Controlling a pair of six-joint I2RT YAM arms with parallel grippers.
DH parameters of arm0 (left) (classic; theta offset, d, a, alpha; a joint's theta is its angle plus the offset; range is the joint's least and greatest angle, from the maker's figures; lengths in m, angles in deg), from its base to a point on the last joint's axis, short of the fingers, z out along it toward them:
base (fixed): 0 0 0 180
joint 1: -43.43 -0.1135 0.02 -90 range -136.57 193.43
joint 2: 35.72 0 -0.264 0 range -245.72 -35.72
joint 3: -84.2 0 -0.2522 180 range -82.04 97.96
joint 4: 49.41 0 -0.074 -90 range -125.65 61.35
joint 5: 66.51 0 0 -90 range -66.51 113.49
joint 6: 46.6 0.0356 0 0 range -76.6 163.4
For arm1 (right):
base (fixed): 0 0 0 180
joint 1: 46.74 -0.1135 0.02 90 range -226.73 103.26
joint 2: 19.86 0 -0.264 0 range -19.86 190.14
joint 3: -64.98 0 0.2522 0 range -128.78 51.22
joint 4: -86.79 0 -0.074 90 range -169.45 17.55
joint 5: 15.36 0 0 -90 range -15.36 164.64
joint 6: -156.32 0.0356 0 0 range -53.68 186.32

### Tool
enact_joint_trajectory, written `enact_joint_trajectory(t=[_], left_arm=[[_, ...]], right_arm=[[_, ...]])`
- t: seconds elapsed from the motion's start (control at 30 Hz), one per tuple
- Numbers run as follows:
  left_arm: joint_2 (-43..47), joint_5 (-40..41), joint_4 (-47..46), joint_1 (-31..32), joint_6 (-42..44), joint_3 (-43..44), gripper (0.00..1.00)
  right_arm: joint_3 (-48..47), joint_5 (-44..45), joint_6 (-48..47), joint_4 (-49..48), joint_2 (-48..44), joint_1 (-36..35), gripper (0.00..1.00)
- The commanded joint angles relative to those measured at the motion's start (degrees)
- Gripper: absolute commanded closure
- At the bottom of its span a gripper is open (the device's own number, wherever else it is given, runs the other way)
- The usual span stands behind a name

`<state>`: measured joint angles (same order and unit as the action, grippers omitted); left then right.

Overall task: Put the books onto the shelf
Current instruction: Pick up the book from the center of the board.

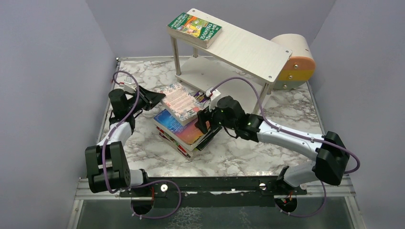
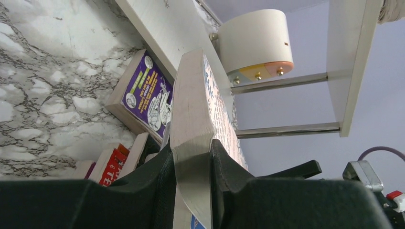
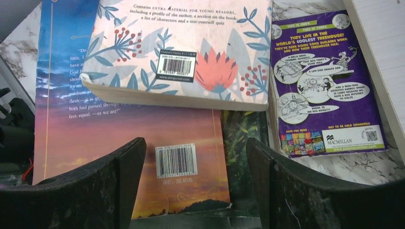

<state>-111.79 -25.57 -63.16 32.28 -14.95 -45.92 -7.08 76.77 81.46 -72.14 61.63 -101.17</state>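
Note:
I will raise my left gripper outward, then lower the pink-patterned book (image 1: 180,101) onto the cover of the green book (image 1: 195,28) and release, as that book lies flat on the shelf top.
My left gripper (image 1: 152,99) (image 2: 191,148) is shut on the page edge of the pink-patterned book (image 1: 180,101) (image 2: 193,109) (image 3: 181,52), which lies across the top of a stack. Under it is a blue-and-orange sunset book (image 1: 184,130) (image 3: 119,129), with a red book (image 2: 112,167) lower down. My right gripper (image 1: 204,121) (image 3: 196,148) hovers open over the sunset book's barcode end, touching nothing. A purple cartoon book (image 1: 200,98) (image 3: 325,81) (image 2: 148,95) lies on the table by the shelf's lower board. A green book (image 1: 195,28) lies flat on the shelf (image 1: 248,47) (image 2: 353,62) top.
A round beige-and-orange box (image 1: 296,62) (image 2: 255,43) stands behind the shelf's right end. Thin metal legs (image 1: 175,55) carry the boards. Grey walls close in the marble table (image 1: 248,152) on three sides.

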Motion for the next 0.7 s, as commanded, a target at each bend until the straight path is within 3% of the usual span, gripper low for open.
enact_joint_trajectory(t=[0.0, 0.4, 0.67], left_arm=[[0.6, 0.12, -5.48, -0.32, -3.36, 4.55, 1.0], [1.47, 2.67, -9.38, -0.27, -15.74, 22.16, 1.0], [-1.95, 4.35, -24.72, -0.28, -29.56, 28.56, 1.0]], right_arm=[[1.97, 2.32, -0.22, 0.3, -3.74, -0.41, 0.24], [8.16, 6.5, 1.33, 1.92, -10.18, -0.41, 0.24], [9.69, 6.75, 2.26, 1.65, -11.87, -0.41, 0.24]])
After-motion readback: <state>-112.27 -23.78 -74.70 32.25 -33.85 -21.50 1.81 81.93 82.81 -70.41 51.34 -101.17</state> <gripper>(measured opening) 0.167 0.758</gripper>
